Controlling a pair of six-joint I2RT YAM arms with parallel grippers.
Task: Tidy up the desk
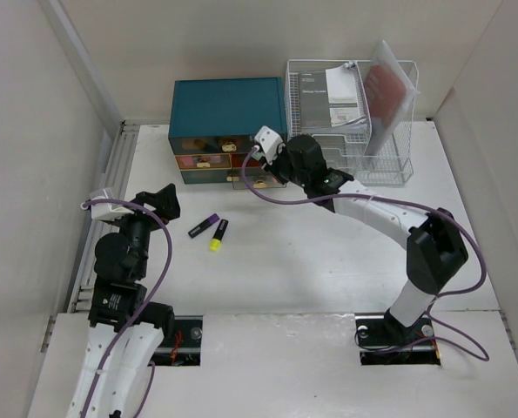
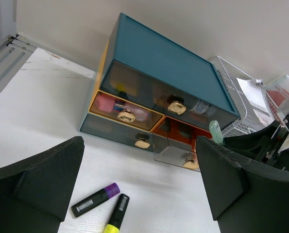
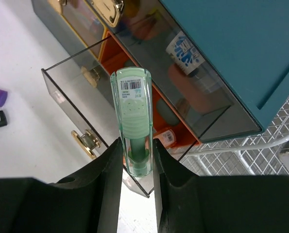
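Note:
My right gripper holds the pale green clear tube. Next, it will lower the tube between the pulled-out drawer's smoky clear sides (image 1: 254, 173) (image 3: 111, 112) and then release it.
The white desk (image 1: 328, 261) carries a teal drawer chest (image 1: 228, 106) at the back. Its lower right drawer (image 3: 81, 111) is pulled out, with smoky clear walls and an orange inside; it also shows in the left wrist view (image 2: 178, 151). My right gripper (image 3: 137, 160) is shut on a pale green clear tube (image 3: 131, 121) with a barcode and holds it upright just over that drawer, in the top view (image 1: 263, 167) at the chest's front. My left gripper (image 2: 139, 194) is open and empty above two highlighters, purple-capped (image 2: 94, 199) and yellow-capped (image 2: 116, 214), lying side by side on the desk.
A white wire rack (image 1: 354, 113) with papers and a red folder stands at the back right, beside the chest. Pale walls close in the desk on the left, back and right. Two cut-out slots (image 1: 398, 335) sit along the front edge by the arm bases.

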